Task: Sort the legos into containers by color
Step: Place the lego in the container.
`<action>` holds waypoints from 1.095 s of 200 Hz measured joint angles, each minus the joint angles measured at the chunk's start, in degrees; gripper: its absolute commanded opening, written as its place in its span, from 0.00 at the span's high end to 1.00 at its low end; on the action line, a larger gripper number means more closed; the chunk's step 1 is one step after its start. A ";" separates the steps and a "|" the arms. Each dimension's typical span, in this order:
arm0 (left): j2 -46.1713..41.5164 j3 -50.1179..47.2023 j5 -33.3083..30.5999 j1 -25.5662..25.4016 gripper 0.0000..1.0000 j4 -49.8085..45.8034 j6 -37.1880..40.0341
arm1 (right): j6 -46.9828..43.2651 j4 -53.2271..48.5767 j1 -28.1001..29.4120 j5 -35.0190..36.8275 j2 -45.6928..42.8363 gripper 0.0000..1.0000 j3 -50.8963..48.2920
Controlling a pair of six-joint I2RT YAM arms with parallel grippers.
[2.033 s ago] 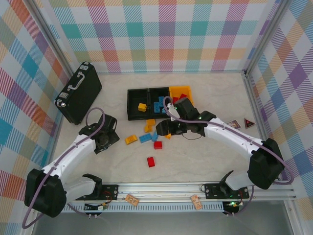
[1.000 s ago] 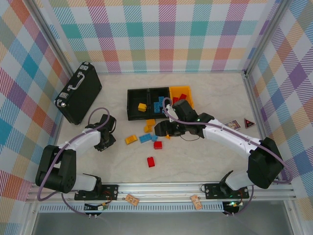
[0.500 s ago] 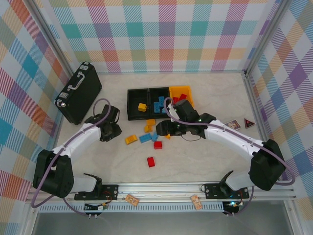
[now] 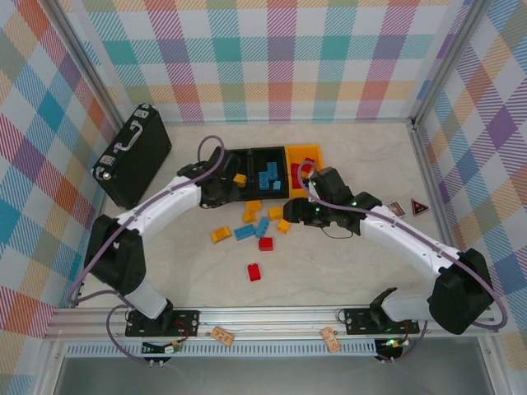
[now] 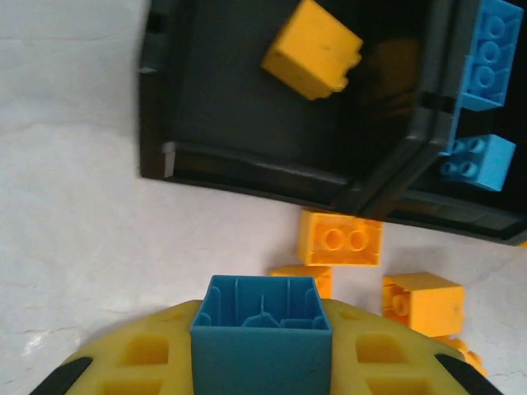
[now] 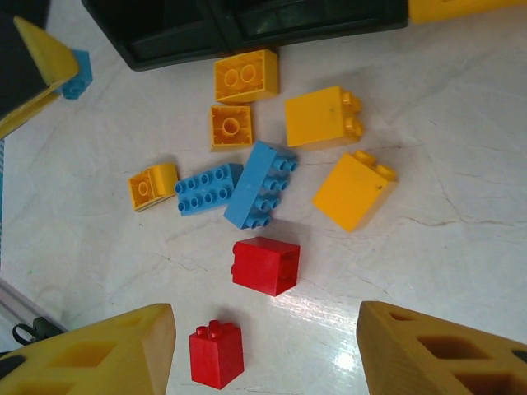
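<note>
My left gripper carries the blue lego outward and across, over the middle black container [image 4: 269,172], and releases it next, as that container already holds blue legos.
My left gripper [image 4: 223,190] is shut on a blue lego [image 5: 262,329], held just short of the front wall of the left black container [image 5: 247,123]. That container holds one yellow lego [image 5: 313,48]. Blue legos [image 5: 492,53] lie in the middle black container [image 4: 268,174]. Red legos sit in the yellow-orange container [image 4: 315,153]. My right gripper [image 6: 263,350] hangs open above the loose pile. Two red legos [image 6: 265,265] [image 6: 216,354] lie between its fingers. Two blue legos [image 6: 262,184] and several yellow ones [image 6: 324,115] lie beyond them.
A black briefcase [image 4: 132,155] stands at the far left. A small triangular card [image 4: 421,206] and a flat tag [image 4: 395,209] lie at the right. Bare table stretches in front of the loose bricks up to the rail [image 4: 272,317].
My left arm has swung from the left side of the table up and right to the black containers, carrying the blue lego. My right gripper has drawn back slightly to the right.
</note>
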 measured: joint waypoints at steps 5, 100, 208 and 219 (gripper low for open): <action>1.25 1.55 0.17 -0.39 0.80 -0.26 0.31 | 0.22 -0.07 -0.09 0.02 -0.31 0.40 -0.22; 23.39 29.29 2.23 -3.28 0.80 -4.74 3.91 | 1.27 -0.57 -1.14 0.44 -2.62 0.40 -3.91; 45.03 60.17 0.59 -3.28 0.75 -16.55 6.36 | 2.32 -0.33 -1.51 0.44 -2.75 0.39 -4.79; 45.68 61.13 0.74 -3.28 0.72 -17.27 6.38 | 2.32 -0.33 -1.53 0.44 -2.75 0.40 -4.79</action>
